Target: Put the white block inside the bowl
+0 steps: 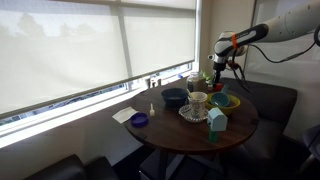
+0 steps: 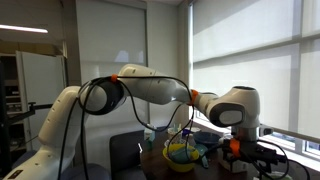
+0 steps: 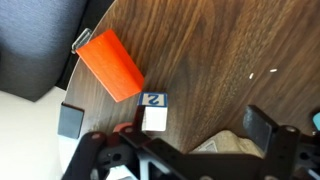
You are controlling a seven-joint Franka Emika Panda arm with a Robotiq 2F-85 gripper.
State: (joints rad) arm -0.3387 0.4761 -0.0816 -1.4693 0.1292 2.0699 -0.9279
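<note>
My gripper moves down and to the left in the wrist view onto the white block (image 3: 153,117) next, since the block is nearer one finger than the other.
The white block (image 3: 153,117), with a blue face marked "2", lies on the dark wooden table (image 3: 215,50) in the wrist view. An orange block (image 3: 111,64) lies just beside it. My gripper (image 3: 166,126) is open and hovers above the table, with the white block showing between its fingers, nearer one of them. In an exterior view the gripper (image 1: 222,66) hangs above the far side of the round table. A dark blue bowl (image 1: 174,97) and a yellow bowl (image 1: 225,101) stand there. The yellow bowl also shows in an exterior view (image 2: 180,153). I cannot make out the white block in either exterior view.
A cup on a plate (image 1: 197,104), a teal carton (image 1: 216,123), a small purple dish (image 1: 139,120) and a white napkin (image 1: 123,115) sit on the table. The window (image 1: 70,45) is behind it. The table edge (image 3: 84,92) runs close to the blocks. A beige object (image 3: 215,146) lies under the gripper.
</note>
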